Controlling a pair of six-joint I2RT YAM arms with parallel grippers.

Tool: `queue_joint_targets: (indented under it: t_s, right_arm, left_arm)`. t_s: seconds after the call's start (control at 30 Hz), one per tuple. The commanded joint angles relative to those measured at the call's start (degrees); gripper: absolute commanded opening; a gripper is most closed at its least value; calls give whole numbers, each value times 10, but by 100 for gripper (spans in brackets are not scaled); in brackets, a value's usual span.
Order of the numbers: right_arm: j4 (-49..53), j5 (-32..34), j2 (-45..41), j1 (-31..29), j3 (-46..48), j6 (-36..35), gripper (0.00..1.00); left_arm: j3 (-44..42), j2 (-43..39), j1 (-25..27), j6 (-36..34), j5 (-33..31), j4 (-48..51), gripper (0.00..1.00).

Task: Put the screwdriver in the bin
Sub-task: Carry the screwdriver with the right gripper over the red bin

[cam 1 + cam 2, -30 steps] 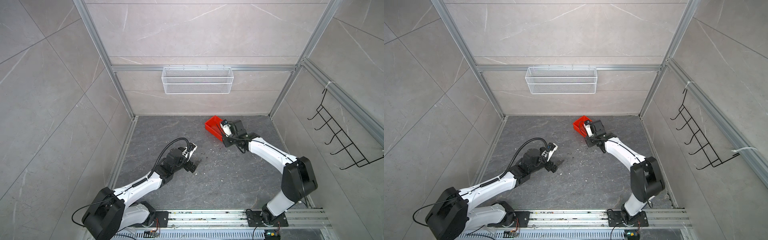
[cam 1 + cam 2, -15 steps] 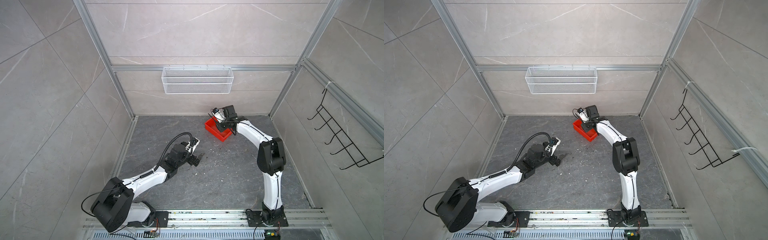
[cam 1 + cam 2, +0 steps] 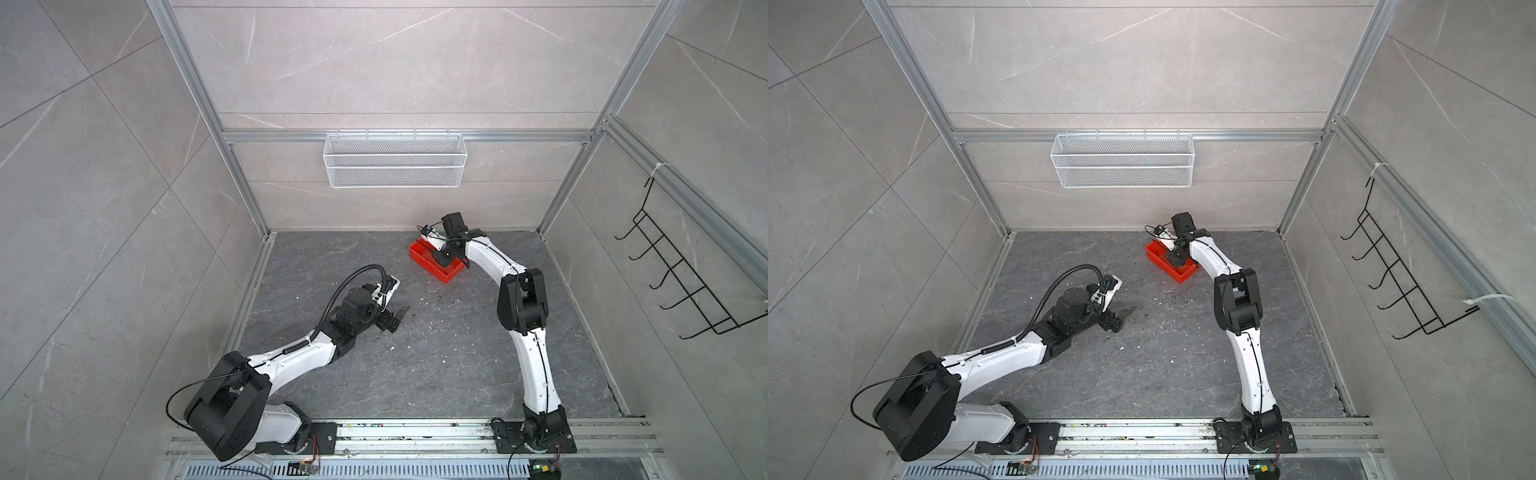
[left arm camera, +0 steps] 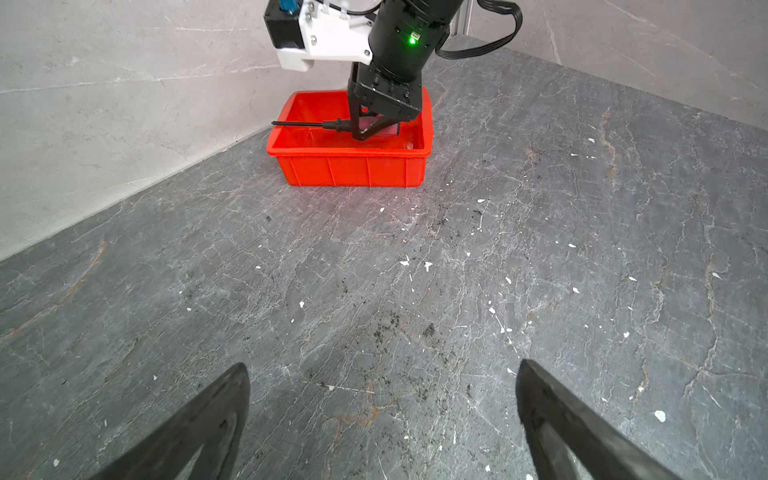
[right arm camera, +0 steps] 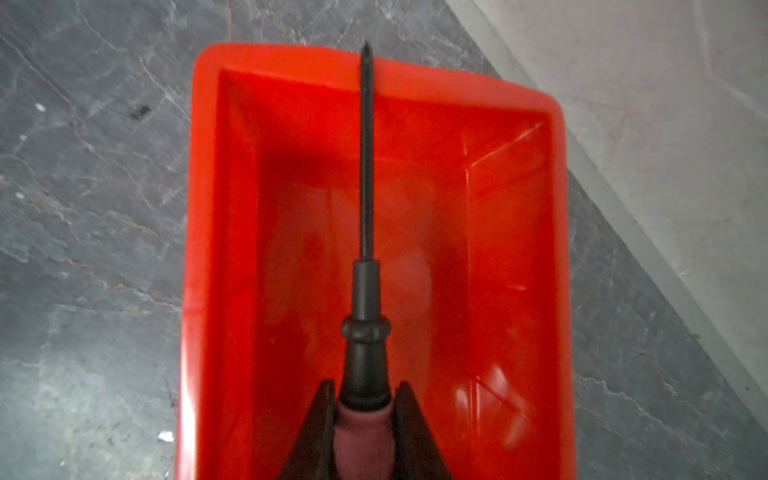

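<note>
My right gripper moves down deeper into the red bin and releases the screwdriver's red handle next, since the bin's flat bottom (image 3: 429, 260) (image 5: 424, 344) lies below my gripper.
The red bin (image 5: 208, 249) sits on the grey floor near the back wall, seen in both top views (image 3: 419, 253) (image 3: 1156, 251) and in the left wrist view (image 4: 353, 170). My right gripper (image 5: 365, 384) is shut on the red handle of the screwdriver (image 5: 365, 208). It reaches down into the bin (image 4: 361, 135) (image 3: 441, 259) (image 3: 1173, 259). The black shaft (image 4: 299, 123) lies level just above the bin's inside, its tip over the short rim. My left gripper (image 4: 382, 370) is open and empty, low over the floor left of the middle (image 3: 400, 319) (image 3: 1125, 319).
A white wire mesh basket (image 3: 394, 166) hangs on the back wall above the bin. A black hook rack (image 3: 681, 282) hangs on the right wall. The back wall stands close behind the bin. White specks and dark grit dot the floor (image 4: 415, 266).
My right gripper swung with the screwdriver from beside the bin to over it and came down into it. The left gripper shifted slightly right and stayed open.
</note>
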State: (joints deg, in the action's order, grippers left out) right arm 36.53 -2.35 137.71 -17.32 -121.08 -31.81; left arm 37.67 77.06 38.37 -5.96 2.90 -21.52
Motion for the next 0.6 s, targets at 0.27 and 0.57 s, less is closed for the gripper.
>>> queue_joint_targets:
  t_s: [0.27,0.57]
  right_arm:
    - [4,23,-35,1,46,-24,2]
    - [-56,23,-76,10,133,-16,3]
  left_arm:
    - [2,-17,2,-4,-8,-20,100]
    - [-2,-27,2,-31,-27,-9,100]
